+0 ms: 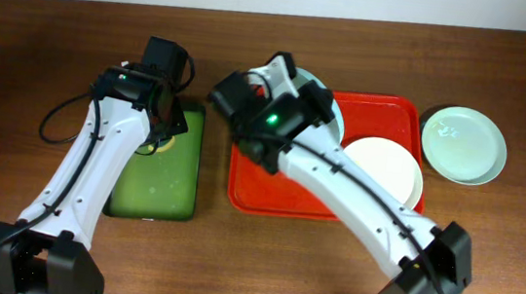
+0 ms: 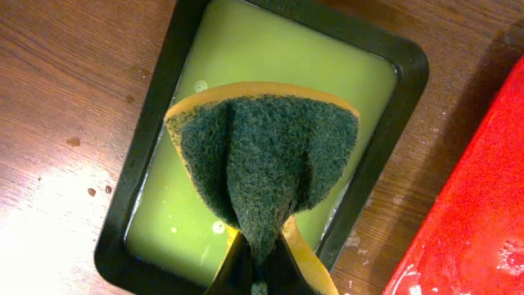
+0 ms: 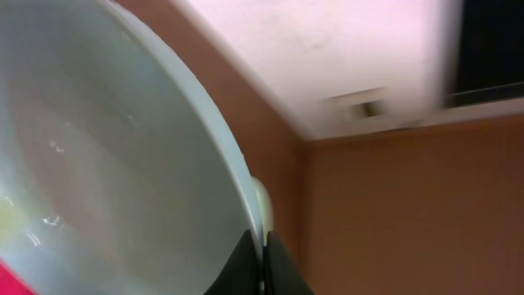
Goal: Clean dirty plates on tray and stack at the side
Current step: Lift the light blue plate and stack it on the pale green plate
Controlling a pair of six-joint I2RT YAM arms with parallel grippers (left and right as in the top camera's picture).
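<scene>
The pale green plate (image 1: 464, 146) sits beside the tray, so the robot's right gripper will next go to the right in the overhead view, lower over that plate and release.
My right gripper (image 1: 288, 74) is shut on the rim of a pale blue plate (image 1: 332, 123) and holds it tilted over the back left of the red tray (image 1: 268, 192). The right wrist view shows the jaws (image 3: 262, 262) pinching that plate's edge (image 3: 106, 147), with faint smears inside it. A white plate (image 1: 383, 169) lies on the tray's right half. A pale green plate (image 1: 464, 146) sits on the table right of the tray. My left gripper (image 1: 165, 129) (image 2: 260, 274) is shut on a yellow sponge with a green scouring face (image 2: 266, 156), held over the green tray.
The smaller green tray with a dark rim (image 1: 152, 194) (image 2: 155, 123) sits left of the red tray (image 2: 475, 221), with a narrow strip of wooden table between them. It holds yellowish-green liquid. The right arm stretches across the red tray's front.
</scene>
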